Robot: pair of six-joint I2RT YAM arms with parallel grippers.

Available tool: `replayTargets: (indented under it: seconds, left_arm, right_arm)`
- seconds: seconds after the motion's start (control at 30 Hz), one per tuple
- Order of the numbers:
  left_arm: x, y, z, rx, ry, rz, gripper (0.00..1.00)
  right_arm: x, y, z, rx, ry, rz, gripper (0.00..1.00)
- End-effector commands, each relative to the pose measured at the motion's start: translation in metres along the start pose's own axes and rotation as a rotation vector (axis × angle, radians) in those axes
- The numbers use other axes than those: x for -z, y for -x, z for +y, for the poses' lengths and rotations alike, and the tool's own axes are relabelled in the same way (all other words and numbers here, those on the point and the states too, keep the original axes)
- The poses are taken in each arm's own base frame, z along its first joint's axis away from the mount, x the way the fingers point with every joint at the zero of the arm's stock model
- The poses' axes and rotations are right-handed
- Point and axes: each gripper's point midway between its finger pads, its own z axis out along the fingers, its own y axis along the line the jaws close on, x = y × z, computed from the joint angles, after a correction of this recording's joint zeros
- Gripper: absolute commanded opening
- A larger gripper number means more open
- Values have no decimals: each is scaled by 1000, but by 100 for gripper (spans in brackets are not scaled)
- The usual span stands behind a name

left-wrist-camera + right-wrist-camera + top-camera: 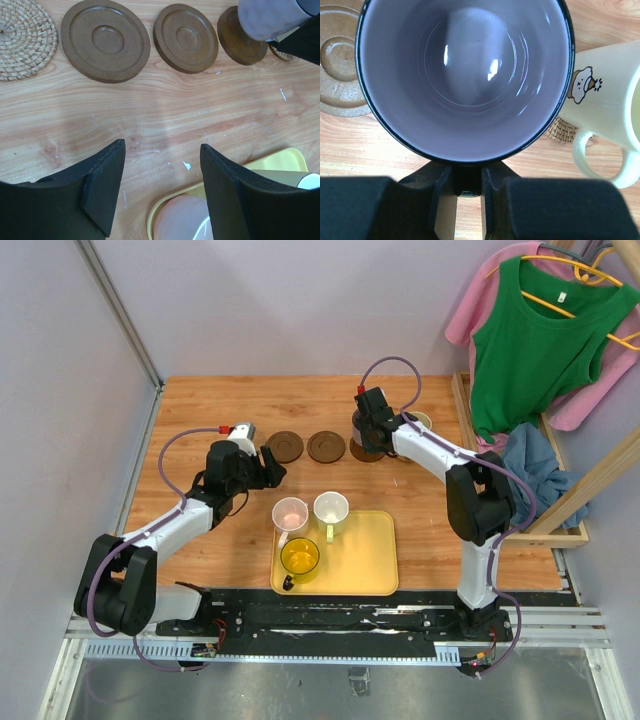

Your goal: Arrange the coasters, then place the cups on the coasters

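Observation:
The purple-grey cup [465, 75] in my right gripper goes down next and sits on the brown coaster nearest the cream cup, which lies underneath. Then the gripper releases the handle.
My right gripper [468, 176] [362, 416] is shut on the handle of the purple-grey cup [465, 75] [272, 17]. That cup is over the rightmost brown coaster [239, 36] [366, 453]; whether it rests on it I cannot tell. Two more brown coasters [287, 446] [326, 446] lie bare in a row to its left. A cream cup [612, 105] [420, 421] stands on a woven coaster [565, 132]. My left gripper [162, 146] [270, 466] hangs open and empty above the wood between the coasters and the pink cup [290, 512] [182, 220].
The yellow tray [365, 560] near the front holds the pink cup, a pale white-green cup [331, 508] and a yellow cup [299, 556]. Another woven coaster [22, 40] lies left of the brown ones. A wooden rack with clothes [545, 340] stands at the right.

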Motion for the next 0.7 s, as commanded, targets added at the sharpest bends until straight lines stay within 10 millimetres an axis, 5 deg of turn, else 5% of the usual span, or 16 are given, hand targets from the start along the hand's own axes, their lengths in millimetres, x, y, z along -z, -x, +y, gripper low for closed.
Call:
replayTargets:
  seconds: [0.0,0.67]
  left_arm:
    - [-5,5,-6,-13,-22,-14,66]
    - [-7,2,-4,-9,-17,-4,66]
  right_arm:
    - [2,28,-7,-48,-4,-57,1]
    - [-15,-5,-8,-84,-14,60,1]
